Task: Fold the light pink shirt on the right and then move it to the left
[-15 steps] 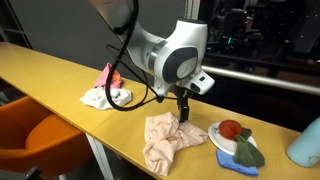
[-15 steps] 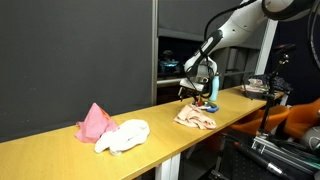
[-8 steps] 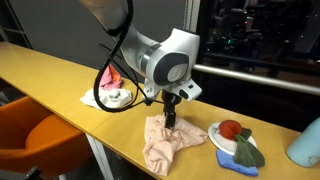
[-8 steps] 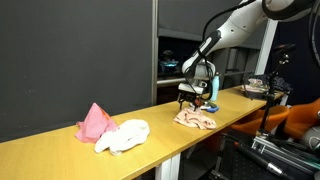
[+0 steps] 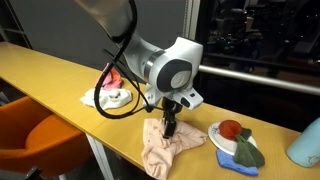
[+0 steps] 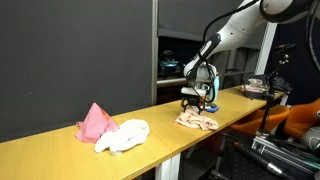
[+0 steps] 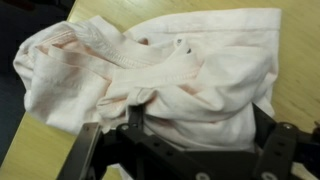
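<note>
My gripper stays low on the light pink shirt next and draws its spread fingers together around the bulging fold (image 5: pixel 168 136) (image 7: pixel 204 122), since that fabric already lies between them.
The light pink shirt (image 5: pixel 165 148) lies crumpled on the yellow table (image 5: pixel 60 75) near its front edge; it also shows in an exterior view (image 6: pixel 197 121). My gripper (image 5: pixel 168 128) points straight down and presses into the shirt's upper middle, as also seen in an exterior view (image 6: pixel 196 106). In the wrist view the shirt (image 7: pixel 190 65) fills much of the frame, with the table showing around it. The gripper (image 7: pixel 200 125) has its two fingers spread wide, with a fold of fabric bulging between them. The fingers are not closed on it.
A bright pink cloth (image 6: pixel 94 121) and a white cloth (image 6: pixel 126 134) lie piled further along the table, also in an exterior view (image 5: pixel 110 90). A plate (image 5: pixel 222 131) with red and green items sits beside the shirt. An orange chair (image 5: pixel 40 140) stands below the table's edge.
The gripper has come down from just above the shirt onto the fabric and shifted slightly toward the table's front edge. The shirt has barely moved.
</note>
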